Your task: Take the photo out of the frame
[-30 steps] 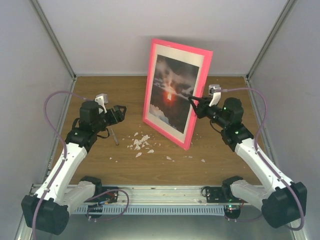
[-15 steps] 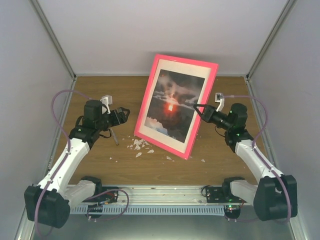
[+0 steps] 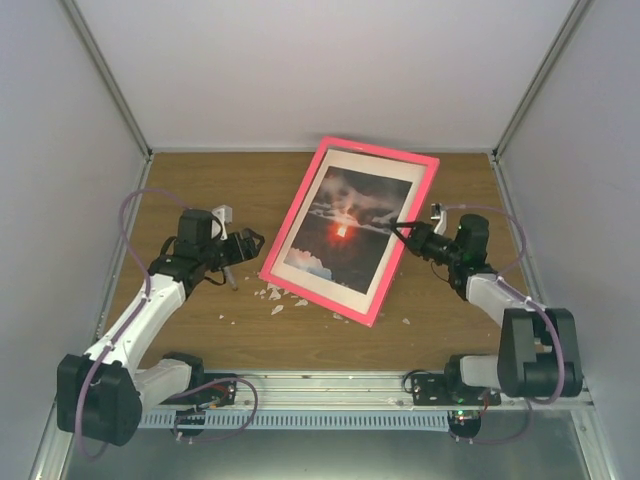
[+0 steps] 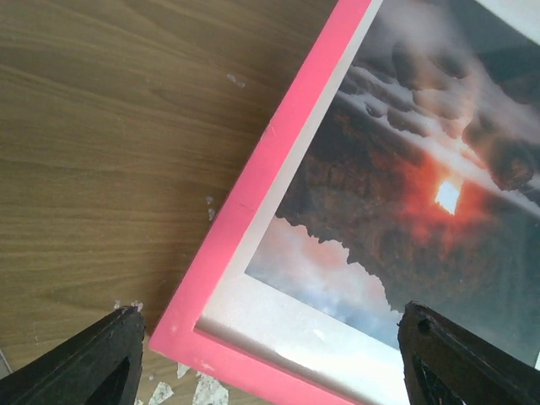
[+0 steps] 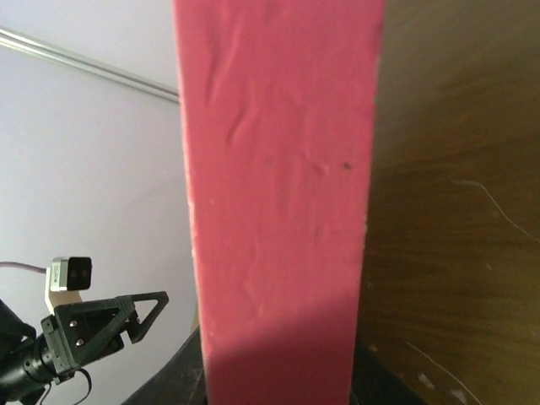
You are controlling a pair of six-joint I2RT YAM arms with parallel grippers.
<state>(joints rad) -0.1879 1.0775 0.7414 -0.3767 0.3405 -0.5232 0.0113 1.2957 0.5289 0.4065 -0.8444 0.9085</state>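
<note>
My right gripper brings the pink edge down to the table point(image 5: 439, 261) next, so the frame lies flat.
The pink frame point(image 3: 290, 228) leans back steeply with its lower edge on the wooden table and its face up toward the camera. The sunset photo point(image 3: 345, 232) sits inside it behind a white mat. My right gripper point(image 3: 403, 231) is shut on the frame's right edge; in the right wrist view the pink edge point(image 5: 278, 194) fills the gap between my dark jaws point(image 5: 278, 375). My left gripper point(image 3: 250, 243) is open just left of the frame's lower left corner. In the left wrist view that corner point(image 4: 181, 325) and the photo point(image 4: 422, 186) lie between my spread fingers point(image 4: 101, 363).
White crumbs point(image 3: 280, 290) lie on the table below the frame's lower left corner, also in the left wrist view point(image 4: 190, 390). A thin grey stick point(image 3: 230, 275) lies beside the left arm. White walls close in the table on three sides. A metal rail point(image 3: 330, 385) runs along the front.
The frame has tipped back from nearly upright to a low lean, its top going away and down with my right gripper. My left gripper has moved right toward the frame's corner.
</note>
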